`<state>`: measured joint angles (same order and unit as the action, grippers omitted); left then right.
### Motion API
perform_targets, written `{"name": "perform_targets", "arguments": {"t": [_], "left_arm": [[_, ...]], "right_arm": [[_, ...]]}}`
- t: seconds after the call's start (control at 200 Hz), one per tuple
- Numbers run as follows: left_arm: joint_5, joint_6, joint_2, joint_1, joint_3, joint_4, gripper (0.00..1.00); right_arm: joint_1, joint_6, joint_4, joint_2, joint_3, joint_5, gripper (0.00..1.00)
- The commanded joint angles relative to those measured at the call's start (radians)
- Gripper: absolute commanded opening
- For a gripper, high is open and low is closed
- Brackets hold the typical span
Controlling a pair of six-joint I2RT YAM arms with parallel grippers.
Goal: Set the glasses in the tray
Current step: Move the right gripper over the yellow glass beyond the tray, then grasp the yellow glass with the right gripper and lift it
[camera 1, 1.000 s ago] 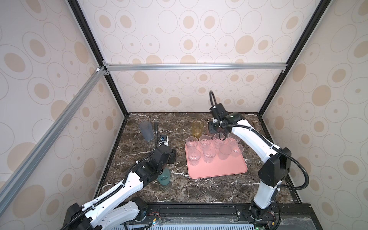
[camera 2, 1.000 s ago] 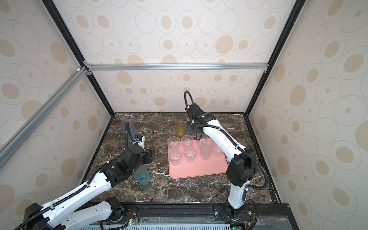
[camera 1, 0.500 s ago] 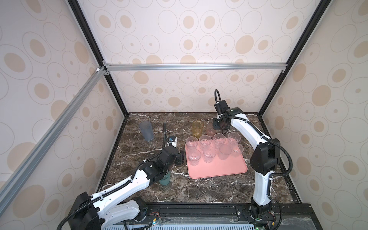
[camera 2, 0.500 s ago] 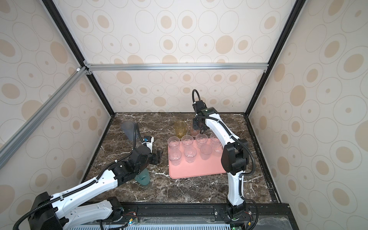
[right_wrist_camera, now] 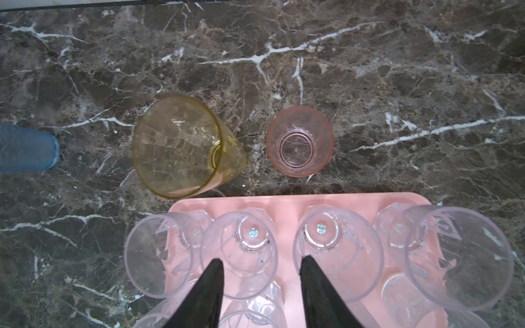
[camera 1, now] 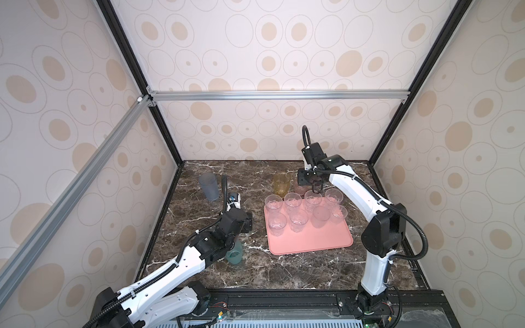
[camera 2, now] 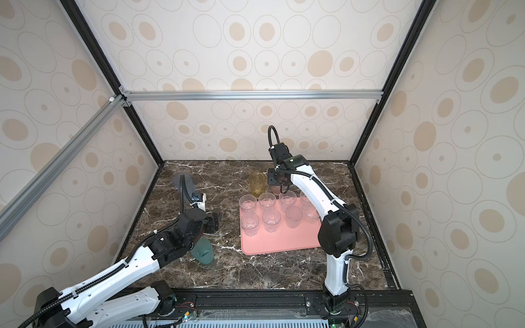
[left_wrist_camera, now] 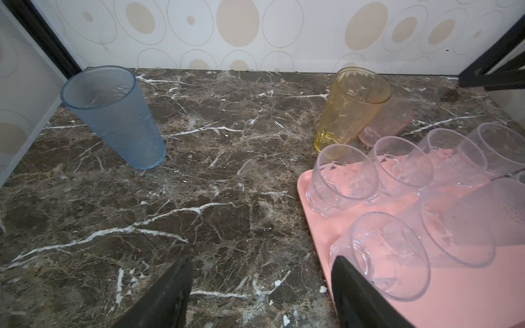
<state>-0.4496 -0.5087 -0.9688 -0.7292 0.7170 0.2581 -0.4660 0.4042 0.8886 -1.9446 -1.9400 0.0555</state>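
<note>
My right gripper reaches outward and lowers its open fingers astride the amber glass's rim point(camera 1: 289, 176) point(right_wrist_camera: 220, 143) by the small pink glass next, since that rim lies outward and below.
The salmon-pink tray point(camera 1: 312, 244) point(camera 2: 284, 244) holds several short clear glasses point(camera 1: 293, 201) point(camera 2: 267, 200). An amber glass point(camera 1: 281, 183) point(right_wrist_camera: 181, 144) and a small pink glass point(camera 1: 300, 188) point(right_wrist_camera: 299, 142) stand on the marble just behind the tray. A blue-grey glass point(camera 1: 208, 187) point(left_wrist_camera: 113, 116) stands at the back left. My left arm partly covers a teal glass point(camera 1: 234, 254) point(camera 2: 203, 252). My right gripper point(camera 1: 315, 188) point(right_wrist_camera: 262, 259) hangs open above the tray's back row. My left gripper point(camera 1: 247, 223) point(left_wrist_camera: 261, 255) is open and empty beside the tray's left rim point(left_wrist_camera: 305, 181).
Patterned walls with black corner posts point(camera 1: 375, 153) close the dark marble table on three sides. The black base rail point(camera 1: 284, 301) runs along the front edge. The tray's front half point(camera 1: 326, 241) has no glasses on it.
My right gripper has spread its jaws wider and moved slightly left toward the amber glass. My left gripper is still left of the tray, and its arm still overlaps the teal glass.
</note>
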Motion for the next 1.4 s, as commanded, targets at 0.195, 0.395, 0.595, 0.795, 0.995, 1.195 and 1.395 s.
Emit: {"name": "perform_targets", "arguments": {"t": [0.195,0.395,0.595,0.795,0.995,1.195,1.395], "left_arm": [[0.097,-0.015,-0.015,-0.021,0.021,-0.101,0.74],[0.129,-0.032,-0.088,-0.069,0.014,-0.151,0.74],[0.12,-0.01,-0.163,-0.108,0.024,-0.181,0.74],[0.114,-0.001,-0.191,-0.123,0.029,-0.194,0.75],[0.094,0.01,-0.18,-0.127,0.028,-0.198,0.75],[0.086,0.012,-0.158,-0.127,0.032,-0.2,0.75],[0.062,0.014,-0.12,-0.128,0.049,-0.189,0.74]], "right_arm": [[-0.015,0.016,0.047,-0.205,-0.246,-0.033,0.48],[-0.016,0.004,0.091,-0.339,-0.395,-0.024,0.47],[-0.016,-0.01,0.075,-0.407,-0.435,-0.027,0.42],[-0.015,-0.015,0.083,-0.425,-0.457,-0.016,0.27],[-0.017,-0.025,0.096,-0.379,-0.452,-0.002,0.12],[-0.028,-0.031,0.098,-0.298,-0.442,0.007,0.07],[-0.042,-0.022,0.11,-0.211,-0.443,0.008,0.06]]}}
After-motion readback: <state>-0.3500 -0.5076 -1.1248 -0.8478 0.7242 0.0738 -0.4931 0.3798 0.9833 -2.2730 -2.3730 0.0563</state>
